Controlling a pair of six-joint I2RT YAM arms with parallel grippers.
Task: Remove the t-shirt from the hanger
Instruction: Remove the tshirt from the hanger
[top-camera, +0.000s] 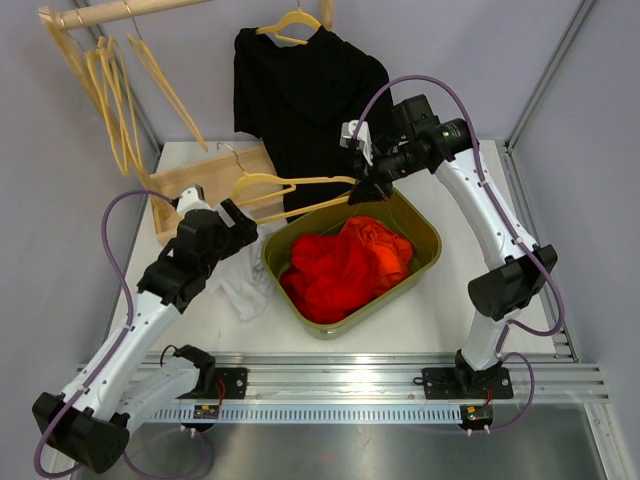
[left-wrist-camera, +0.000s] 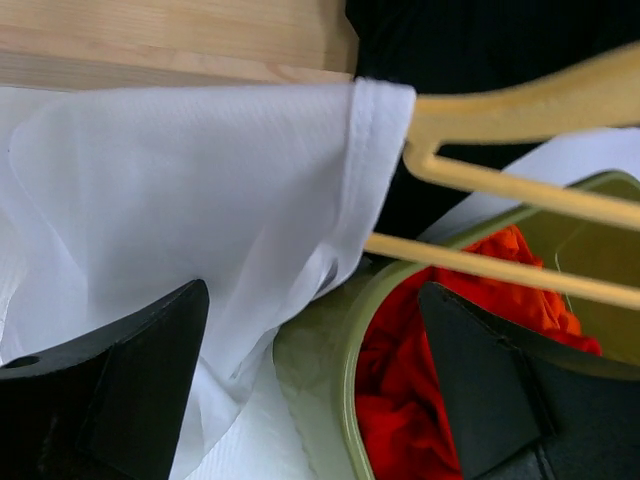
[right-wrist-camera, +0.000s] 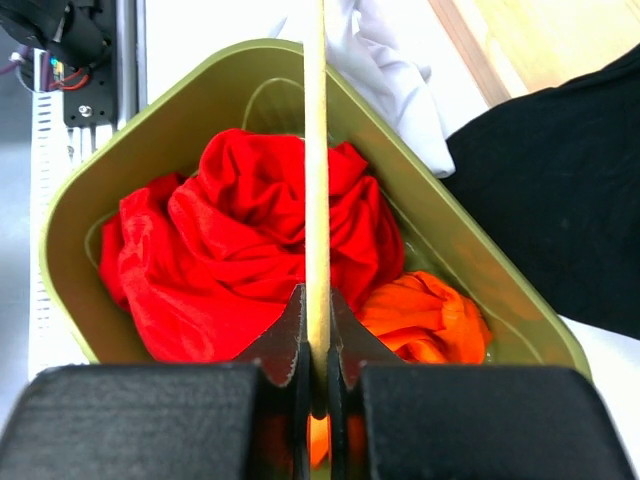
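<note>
The right gripper raises the hanger outward next until its hook catches on the rod above, where bare hangers hang, and then releases it.
A white t-shirt droops to the table, its top edge still draped over the left end of a wooden hanger. My right gripper is shut on the hanger's right end, holding it level over the bin. The right wrist view shows the hanger bar pinched between the right gripper jaws. My left gripper stands open beside the shirt. In the left wrist view the white t-shirt covers the tip of the hanger, and the left gripper spans loose cloth and the bin edge without pinching either.
An olive bin holds red and orange shirts. A black t-shirt hangs on another hanger at the back. A wooden box sits at the back left, under several bare hangers on a rod.
</note>
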